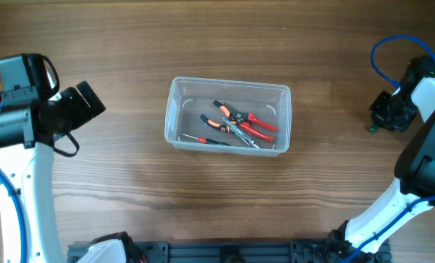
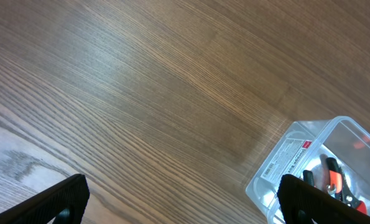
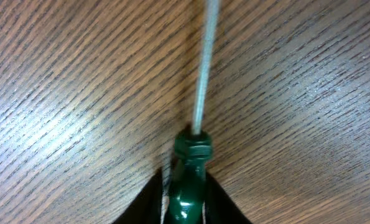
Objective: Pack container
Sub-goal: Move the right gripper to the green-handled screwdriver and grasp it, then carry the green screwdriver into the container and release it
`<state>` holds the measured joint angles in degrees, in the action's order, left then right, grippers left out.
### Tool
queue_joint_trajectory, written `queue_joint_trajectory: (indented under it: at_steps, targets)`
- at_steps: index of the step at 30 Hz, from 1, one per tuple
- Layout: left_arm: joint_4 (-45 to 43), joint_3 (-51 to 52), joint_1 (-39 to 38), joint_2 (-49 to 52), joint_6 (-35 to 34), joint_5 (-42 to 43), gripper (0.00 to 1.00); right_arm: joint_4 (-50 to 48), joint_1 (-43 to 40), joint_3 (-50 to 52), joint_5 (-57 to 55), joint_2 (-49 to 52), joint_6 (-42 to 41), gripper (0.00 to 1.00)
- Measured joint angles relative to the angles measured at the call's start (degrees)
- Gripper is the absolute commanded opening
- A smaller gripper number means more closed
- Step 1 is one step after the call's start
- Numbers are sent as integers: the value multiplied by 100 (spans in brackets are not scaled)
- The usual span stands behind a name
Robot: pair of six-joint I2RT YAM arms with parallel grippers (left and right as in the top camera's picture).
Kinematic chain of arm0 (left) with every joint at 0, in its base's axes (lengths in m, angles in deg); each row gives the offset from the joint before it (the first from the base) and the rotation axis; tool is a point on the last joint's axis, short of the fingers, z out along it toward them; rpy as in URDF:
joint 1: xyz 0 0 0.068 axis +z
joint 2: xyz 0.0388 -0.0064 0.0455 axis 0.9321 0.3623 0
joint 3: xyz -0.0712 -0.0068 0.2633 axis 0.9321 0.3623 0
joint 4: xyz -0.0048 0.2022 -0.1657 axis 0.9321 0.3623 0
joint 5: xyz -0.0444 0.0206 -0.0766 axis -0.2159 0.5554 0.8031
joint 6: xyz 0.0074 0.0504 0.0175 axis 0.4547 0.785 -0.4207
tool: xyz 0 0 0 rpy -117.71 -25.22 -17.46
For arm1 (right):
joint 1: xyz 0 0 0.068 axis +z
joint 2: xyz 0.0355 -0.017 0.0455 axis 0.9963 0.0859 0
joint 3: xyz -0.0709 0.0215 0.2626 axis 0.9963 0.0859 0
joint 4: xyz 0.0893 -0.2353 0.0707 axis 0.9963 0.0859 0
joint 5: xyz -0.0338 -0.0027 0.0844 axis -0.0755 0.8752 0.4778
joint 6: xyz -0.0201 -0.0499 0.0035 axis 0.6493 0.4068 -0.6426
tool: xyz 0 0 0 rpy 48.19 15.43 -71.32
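The right gripper raises the screwdriver next, then brings it down inside the container by the container's far side.
The clear plastic container (image 1: 228, 115) sits mid-table, lidless, holding red-handled pliers (image 1: 257, 124), orange-handled pliers (image 1: 221, 123) and a small red screwdriver (image 1: 202, 139). Its corner also shows in the left wrist view (image 2: 315, 165). My left gripper (image 2: 181, 202) is open and empty, left of the container. My right gripper (image 1: 389, 113) is at the far right, shut on a green-handled screwdriver (image 3: 191, 180) whose metal shaft (image 3: 203, 68) points away from the jaws over the wood.
The wooden table (image 1: 129, 190) spreads around the container. A blue cable (image 1: 381, 55) loops over the right arm. A dark rail (image 1: 224, 252) runs along the front edge.
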<state>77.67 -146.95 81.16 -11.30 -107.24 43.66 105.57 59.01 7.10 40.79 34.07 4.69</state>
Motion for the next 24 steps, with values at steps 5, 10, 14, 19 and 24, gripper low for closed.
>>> queue_joint_trajectory:
  at_steps: [5,10,14,19,24]
  targets:
    - [2,0,0,0,0,2,100,-4,0,-7,0,0,0,8]
    - [2,0,0,0,2,2,100,0,0,-22,7,7,2,4]
    - [2,0,0,0,0,2,100,140,39,-63,186,4,286,4]
    - [2,0,0,0,2,2,100,527,616,-332,387,-402,942,4]
    - [0,0,0,0,2,0,100,396,2376,-927,439,-2264,2004,4]
